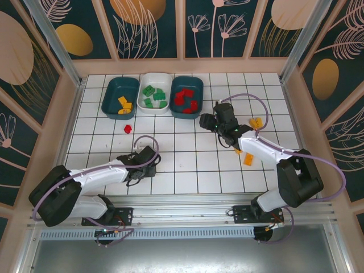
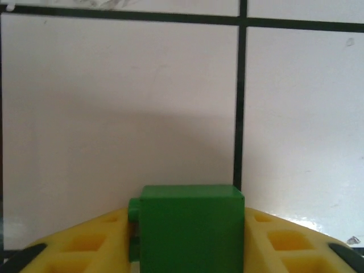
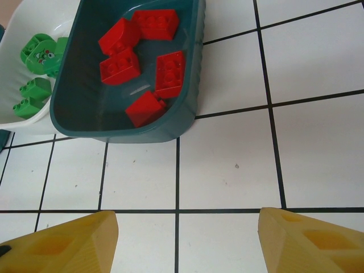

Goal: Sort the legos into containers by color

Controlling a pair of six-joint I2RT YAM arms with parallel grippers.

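Note:
The robot's left gripper needs to lift the green lego next and carry it away from the robot's base, then let go of it over the white container [image 1: 154,92].
A green lego [image 2: 192,242] sits between the yellow fingers [image 2: 85,247] of my left gripper [image 2: 190,222], which is shut on it, low over the white tiles at the near left [image 1: 135,175]. My right gripper [image 3: 187,227] stands open with nothing between its fingers, just in front of the right teal container [image 3: 187,108], which holds several red legos [image 3: 170,74]. In the top view that gripper [image 1: 206,120] is below the container [image 1: 186,96]. The white container [image 1: 154,92] holds green legos, and the left teal container [image 1: 119,96] holds orange-yellow ones.
A loose red lego [image 1: 128,128] lies on the tiles in front of the left teal container. Orange-yellow legos [image 1: 256,122] [image 1: 248,158] lie beside the right arm. Patterned walls close in the tiled floor on three sides.

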